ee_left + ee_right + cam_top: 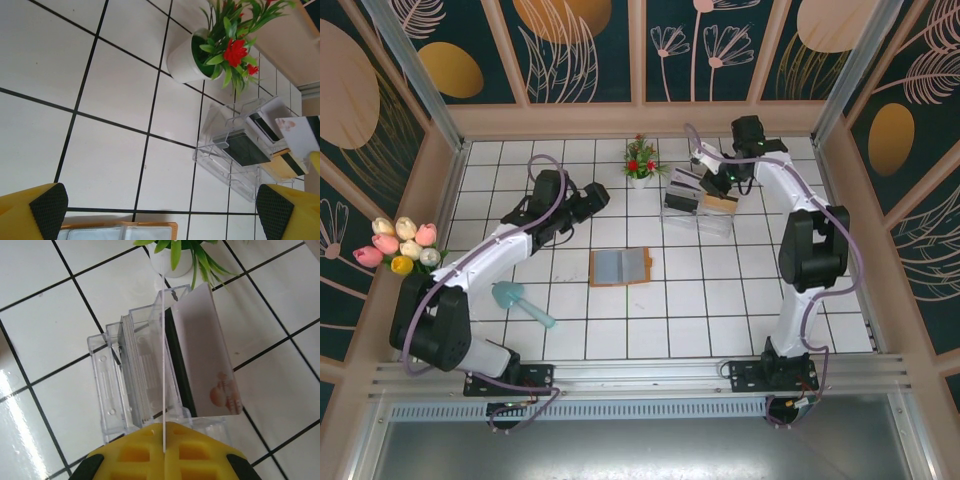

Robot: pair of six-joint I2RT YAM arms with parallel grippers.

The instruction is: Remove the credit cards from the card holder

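My right gripper turns the thin white card in line with the leaning white card's slot [686, 183] [173, 345] next, then lowers it in and releases it, since the slot below my gripper is still askew to the thin card.
The card holder [620, 266] lies open on the tiled floor at the centre, orange-brown with grey pockets; its top edge [120, 231] shows low in the left wrist view. My left gripper [595, 200] [160, 212] hangs open above bare tiles just beyond the holder, nothing between its fingers. My right gripper [720, 185] [164, 440] is shut on a thin white card [163, 365], seen edge-on, held over the clear tray [107, 385]. A dark teal credit card [245, 150] [176, 365] stands in one tray slot.
The clear tray [698, 205] [235, 170] also holds a stack of pale cards [132, 370] and a leaning white card with an orange print [207, 355]. A potted plant [640, 165] [187, 60] stands behind it. Tulips [400, 245] and a teal scoop [520, 302] lie at the left.
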